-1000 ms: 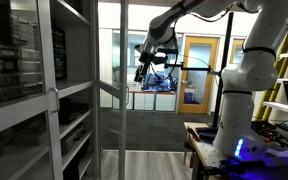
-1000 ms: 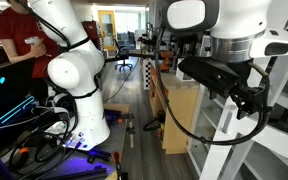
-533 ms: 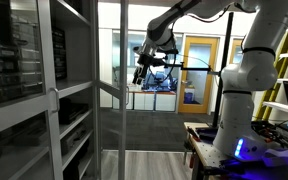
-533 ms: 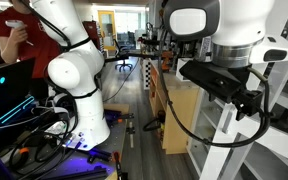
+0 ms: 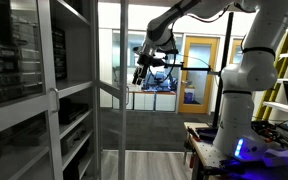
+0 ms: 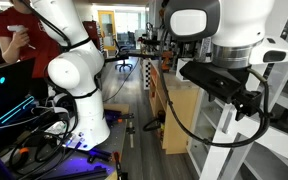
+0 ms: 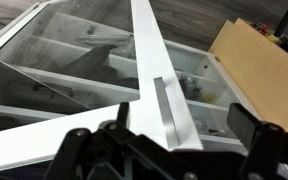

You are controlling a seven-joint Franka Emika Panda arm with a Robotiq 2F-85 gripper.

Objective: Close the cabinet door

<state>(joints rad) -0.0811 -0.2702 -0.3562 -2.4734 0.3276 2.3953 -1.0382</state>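
Note:
The handle slants between my gripper's open fingers. My gripper will next turn in line with it, then move in onto the handle's near end.
The cabinet door (image 5: 121,60) is a tall glass pane in a pale grey frame with a mid-height cross rail. It stands swung out from the cabinet. In the wrist view its frame (image 7: 149,50) runs down the middle, with a slim handle (image 7: 169,105) on it. My gripper (image 7: 162,140) is open, its two dark fingers spread wide on either side of the handle and close above the frame. I cannot tell whether they touch it. In both exterior views the gripper (image 5: 142,68) (image 6: 249,105) hangs by the door's outer edge.
The cabinet (image 5: 74,120) with dark shelves fills the left side, with another glass door (image 5: 52,100) nearer the camera. An orange wood-framed room door (image 5: 199,70) stands behind. A wooden board (image 7: 264,70) lies beside the cabinet. The robot base (image 6: 79,85) and a person (image 6: 19,40) stand further off.
The arm link near the camera has dropped very slightly and the person's arm has shifted. The gripper and the door look unchanged.

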